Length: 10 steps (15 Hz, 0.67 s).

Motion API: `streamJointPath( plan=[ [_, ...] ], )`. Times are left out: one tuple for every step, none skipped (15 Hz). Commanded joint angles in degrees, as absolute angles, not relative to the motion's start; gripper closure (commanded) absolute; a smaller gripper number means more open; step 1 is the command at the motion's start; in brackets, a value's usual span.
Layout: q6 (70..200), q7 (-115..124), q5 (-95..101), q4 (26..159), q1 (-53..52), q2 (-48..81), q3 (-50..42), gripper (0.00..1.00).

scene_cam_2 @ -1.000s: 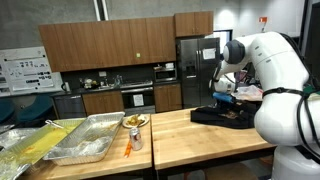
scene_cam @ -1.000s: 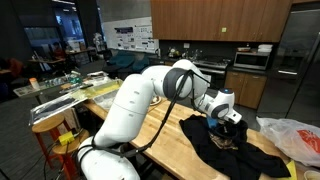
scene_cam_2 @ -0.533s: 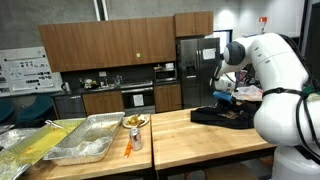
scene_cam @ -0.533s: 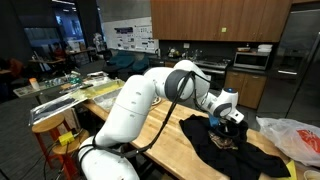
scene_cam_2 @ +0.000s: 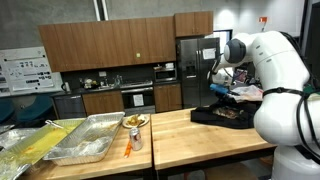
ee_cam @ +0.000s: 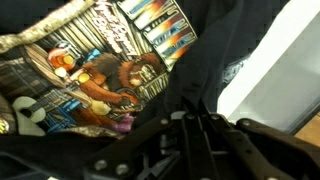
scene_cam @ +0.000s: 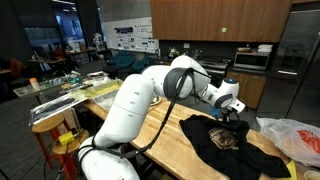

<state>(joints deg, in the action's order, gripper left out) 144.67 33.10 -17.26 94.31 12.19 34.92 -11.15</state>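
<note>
My gripper should pull the raised fold up and outward from the print [ee_cam: 100,70], then let go of it at the shirt's far edge [ee_cam: 216,85], because the black cloth is bunched up.
A black T-shirt [scene_cam: 222,147] with a colourful cartoon print lies spread on the wooden table [scene_cam: 165,135]; it also shows in an exterior view as a dark heap [scene_cam_2: 224,115]. My gripper [scene_cam: 234,111] hangs just above the T-shirt's far edge, with a fold of black cloth drawn up to it. In the wrist view the gripper [ee_cam: 197,108] has its fingers pressed together, pinching a ridge of the dark fabric, and the print [ee_cam: 100,70] lies to the left of it. In an exterior view the gripper [scene_cam_2: 222,91] sits above the shirt.
A white plastic bag [scene_cam: 296,136] lies next to the shirt. Two metal trays [scene_cam_2: 92,141], a plate of food [scene_cam_2: 135,121] and an orange item [scene_cam_2: 127,148] sit further along the table.
The jaws have closed on the shirt's fabric. The gripper has then risen a little, pulling a fold of cloth up with it.
</note>
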Motion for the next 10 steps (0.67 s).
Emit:
streamJointPath(
  plan=[
    [142.86, 35.12, -18.33, 90.39, 11.70, 34.29, -11.25, 0.99],
    [142.83, 36.32, -17.97, 88.98, 11.39, 34.86, -11.59, 0.99],
    [143.07, 37.95, -17.77, 87.73, 11.07, 35.44, -11.88, 0.99],
    [142.70, 38.95, -17.72, 86.47, 11.12, 36.01, -11.87, 0.99],
    [142.37, 40.19, -17.54, 85.15, 11.11, 36.73, -11.99, 0.99],
    [141.30, 41.45, -17.71, 83.50, 11.38, 37.50, -11.89, 0.99],
    [140.47, 42.73, -17.86, 82.19, 11.58, 38.11, -11.82, 0.99],
    [138.95, 44.14, -17.96, 80.27, 11.90, 39.01, -11.74, 0.99],
    [137.85, 45.54, -17.82, 78.44, 12.07, 40.06, -11.79, 0.99],
    [136.70, 46.84, -17.90, 76.61, 12.37, 41.02, -11.69, 0.99]
  ],
)
